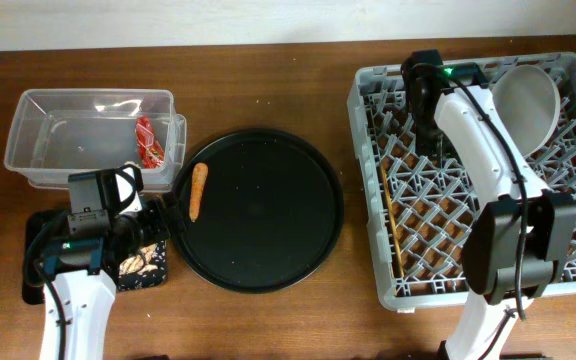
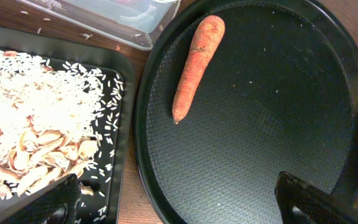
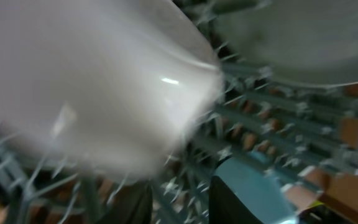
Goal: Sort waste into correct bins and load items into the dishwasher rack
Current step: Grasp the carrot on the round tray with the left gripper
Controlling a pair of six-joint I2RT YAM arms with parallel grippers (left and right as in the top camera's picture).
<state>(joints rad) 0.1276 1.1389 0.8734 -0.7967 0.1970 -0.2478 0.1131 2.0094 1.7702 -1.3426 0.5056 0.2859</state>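
Note:
The carrot lies clear below my left gripper, so the gripper needs to move to its right in the overhead view and lower its open fingers around the carrot's middle.
The orange carrot lies on the left part of the round black tray; it also shows in the left wrist view. The red wrapper lies in the clear tub. Beige scraps fill the black shallow tray. My left gripper is open and empty, over the gap between the two trays. My right gripper is open, above the rack, left of its centre. The blurred white bowl is just beyond it, and the grey plate leans at the back. Chopsticks lie in the rack. A light-blue shape may be the cup.
The round black tray fills the middle of the wooden table, between the bins and the rack. The clear tub's corner touches the round tray's rim. The right arm lies across the rack.

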